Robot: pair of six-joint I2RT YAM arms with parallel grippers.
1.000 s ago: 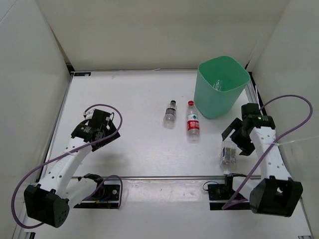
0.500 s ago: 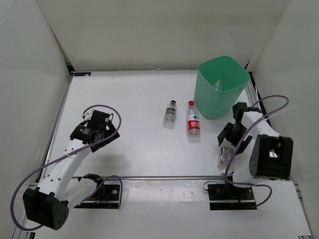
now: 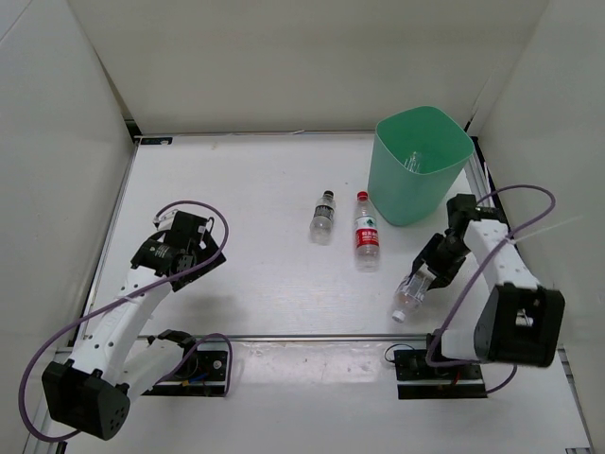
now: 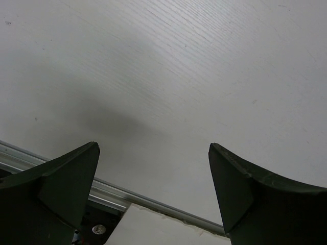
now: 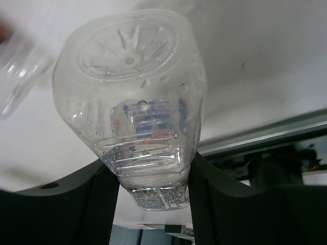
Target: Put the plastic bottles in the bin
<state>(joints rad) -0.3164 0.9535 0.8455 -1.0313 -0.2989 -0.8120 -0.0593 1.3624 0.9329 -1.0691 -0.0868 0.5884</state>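
My right gripper should lift the held bottle above the mint-green bin's higher rim, then carry it outward over the bin's opening to open.
My right gripper point(image 3: 425, 276) point(image 5: 153, 168) is shut on a stubby clear bottle point(image 3: 408, 293) point(image 5: 138, 97) with a bluish label, near the table's front right. Its ribbed base points toward the wrist camera and its cap end slants toward the front rail. A short dark-capped bottle point(image 3: 323, 215) and a red-capped bottle point(image 3: 365, 230) with a red-white label lie mid-table. Inside the mint-green bin point(image 3: 397, 194) at the back right lies a slim clear bottle point(image 3: 413, 161). My left gripper point(image 3: 203, 257) point(image 4: 153, 149) hangs open over bare table at the left, nothing between its fingers.
A metal rail point(image 3: 312, 337) runs along the table's front edge, close to the held bottle's cap. White walls close in the table at the back and both sides. The bin stands just behind my right arm. Purple cables loop from both arms.
My right gripper has closed on the stubby bottle. The bottle has swung from lying near the rail to slanting left, cap toward the front. The left arm has barely moved.
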